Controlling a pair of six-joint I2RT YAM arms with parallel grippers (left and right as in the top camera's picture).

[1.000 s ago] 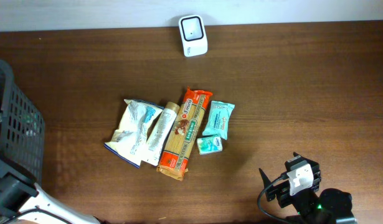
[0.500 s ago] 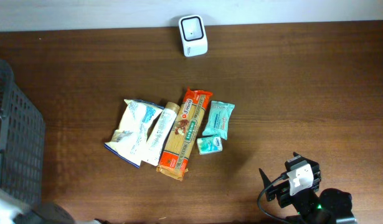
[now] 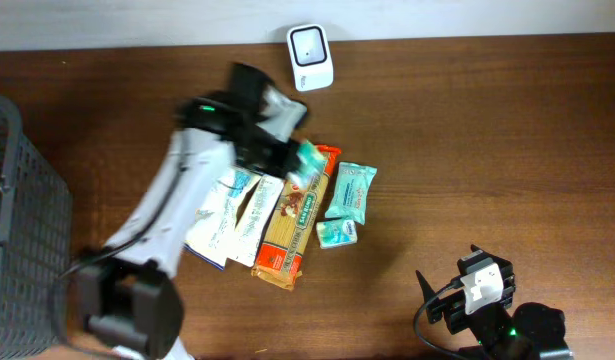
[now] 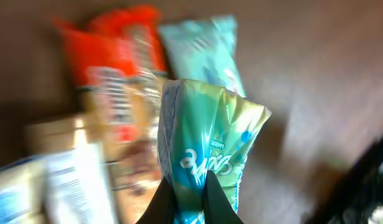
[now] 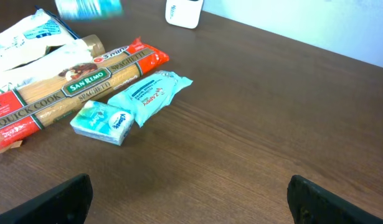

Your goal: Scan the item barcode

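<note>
I will move my left gripper back and down over the small teal pack next, because the packet hangs above the spaghetti pack (image 3: 297, 215).
My left gripper (image 4: 190, 186) is shut on a teal and green packet (image 4: 207, 130), pinching its lower end so that it hangs above the pile. From overhead the left gripper (image 3: 299, 155) hovers over the top end of the orange spaghetti pack (image 3: 297, 215); the white scanner (image 3: 310, 57) stands a short way behind it at the table's back edge. The view is motion-blurred, and no barcode shows on the packet. My right gripper (image 5: 191, 202) is open and empty, low over bare wood at the front right.
The pile on the table holds a white and blue bag (image 3: 215, 210), a cream tube (image 3: 259, 205), a long teal packet (image 3: 349, 190) and a small teal pack (image 3: 337, 232). A dark mesh basket (image 3: 22, 200) stands at the left edge.
The left arm has swung in from the front left corner to above the pile, with the teal packet in its jaws. The right arm has not moved.
</note>
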